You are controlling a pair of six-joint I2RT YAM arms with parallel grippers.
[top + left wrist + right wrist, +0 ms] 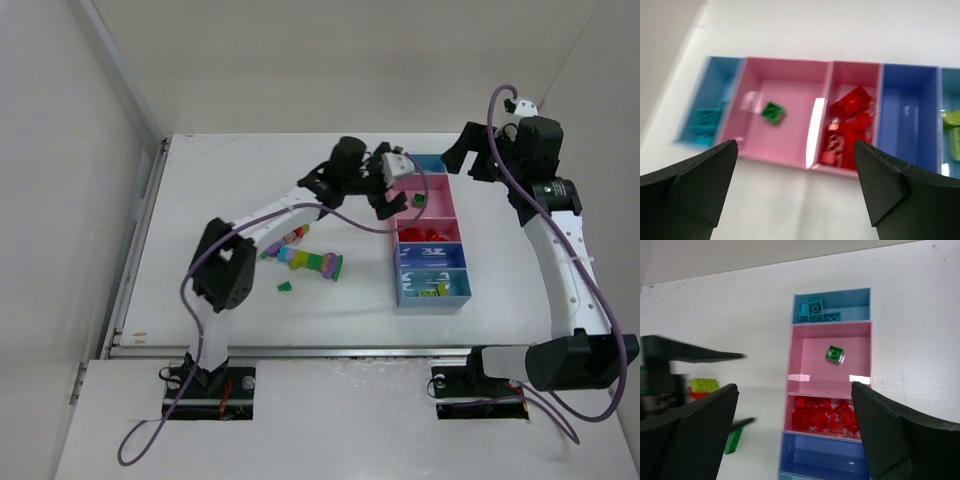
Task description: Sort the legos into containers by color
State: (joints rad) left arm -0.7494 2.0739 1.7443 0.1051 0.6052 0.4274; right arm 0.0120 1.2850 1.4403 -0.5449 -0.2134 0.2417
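Observation:
I need to move my left gripper back from the pink bins next and down onto the small green brick (285, 286), which lies alone with clear table around it.
The containers (462, 262) form one strip of five bins right of centre. The far light blue bin holds teal legos (815, 310). A single green lego (773, 112) lies in the first pink bin. Red legos (822, 415) fill the second pink bin, and yellow-green ones (952, 125) sit in the near light blue bin. My left gripper (795, 145) hangs open and empty at the pink bins' left rim. Over the strip's far end my right gripper (794, 385) is open and holds nothing. Loose legos (310, 260) lie left of the strip.
A small green brick (285, 287) lies alone near the loose pile. A yellow-green brick (704, 385) and a green one (733, 440) show on the table left of the bins. The dark blue bin (910, 115) looks empty. A wall runs along the table's left edge.

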